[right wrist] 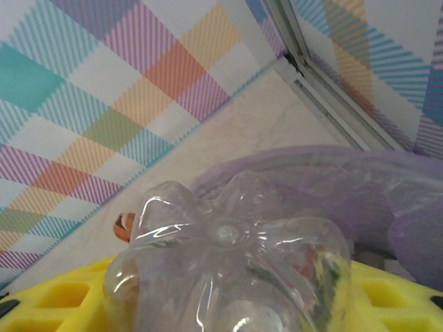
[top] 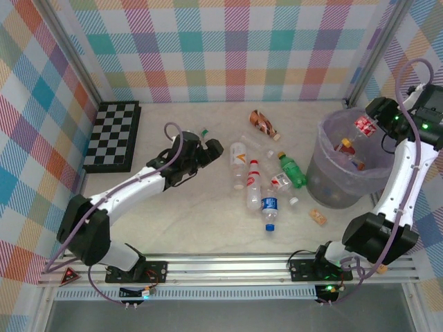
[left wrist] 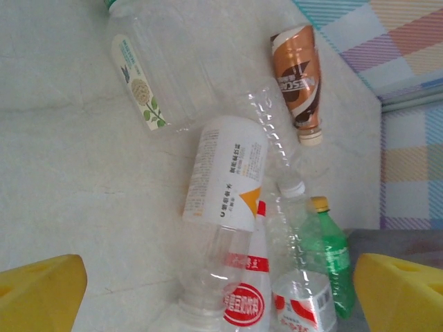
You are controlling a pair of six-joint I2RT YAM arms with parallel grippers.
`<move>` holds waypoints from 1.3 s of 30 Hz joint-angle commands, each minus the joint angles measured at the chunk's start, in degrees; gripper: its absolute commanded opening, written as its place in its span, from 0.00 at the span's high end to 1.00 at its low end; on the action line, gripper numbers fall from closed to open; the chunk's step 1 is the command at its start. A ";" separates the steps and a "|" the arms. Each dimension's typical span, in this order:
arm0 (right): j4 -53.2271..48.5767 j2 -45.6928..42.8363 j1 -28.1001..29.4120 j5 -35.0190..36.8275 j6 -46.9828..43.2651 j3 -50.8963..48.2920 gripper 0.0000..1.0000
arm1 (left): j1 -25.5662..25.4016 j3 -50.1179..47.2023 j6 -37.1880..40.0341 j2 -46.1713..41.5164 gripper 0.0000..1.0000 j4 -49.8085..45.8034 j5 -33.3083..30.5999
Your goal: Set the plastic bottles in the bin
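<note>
The clear bottle still hangs above the bin's opening, so my right gripper should lower into the purple-lined bin [right wrist: 332, 200] and release it next.
Several plastic bottles lie in the middle of the table: a brown-wrapped one [top: 263, 123], a white-labelled one [top: 239, 161], a red-labelled one [top: 253, 182], a blue-labelled one [top: 270, 207] and a green one [top: 293, 170]. My left gripper [top: 210, 149] stands open just left of them, beside a clear floral-label bottle [left wrist: 149, 76]. In the left wrist view its yellow fingers [left wrist: 38, 294] flank the white-labelled bottle [left wrist: 225, 173]. The bin [top: 325, 173], with bottles inside, stands at the right. My right gripper [top: 372, 121] hovers over its rim, shut on a clear bottle [right wrist: 228, 256] with a red label.
A black-and-white chessboard [top: 112, 135] lies at the far left. A tan cork-like piece [top: 318, 216] and a white cap [top: 293, 201] sit near the bin's base. Checked walls close in the back and sides. The bin's purple bag [right wrist: 360, 187] lies below the held bottle.
</note>
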 commanded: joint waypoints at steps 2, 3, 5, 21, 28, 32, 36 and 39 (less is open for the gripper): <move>1.40 2.19 0.70 0.71 -1.15 -2.73 0.70 | 0.66 4.87 2.20 5.26 0.05 -2.46 0.12; 1.75 2.93 1.03 0.86 -1.04 -3.21 0.70 | 0.75 5.78 2.12 6.44 0.06 -2.49 0.10; 1.62 4.34 1.86 1.16 -1.21 -3.84 0.70 | 0.84 7.28 1.81 8.90 0.06 -2.75 0.13; 9.74 11.09 6.47 -0.27 3.58 -15.25 0.64 | 2.70 11.29 -0.33 20.13 0.06 2.18 1.56; 11.44 11.18 6.47 0.43 4.32 -19.73 0.62 | 2.93 12.31 -0.74 22.95 0.07 2.65 1.94; 12.43 10.73 6.49 -0.04 3.91 -22.30 0.54 | 2.88 12.77 -1.20 24.20 0.07 2.86 2.29; 10.69 8.26 6.50 -1.04 2.60 -21.69 0.46 | 2.92 12.59 -1.89 24.57 0.07 3.11 2.11; 7.92 5.74 6.55 -1.22 1.50 -19.46 0.37 | 2.91 12.33 -2.84 24.95 0.08 3.50 2.03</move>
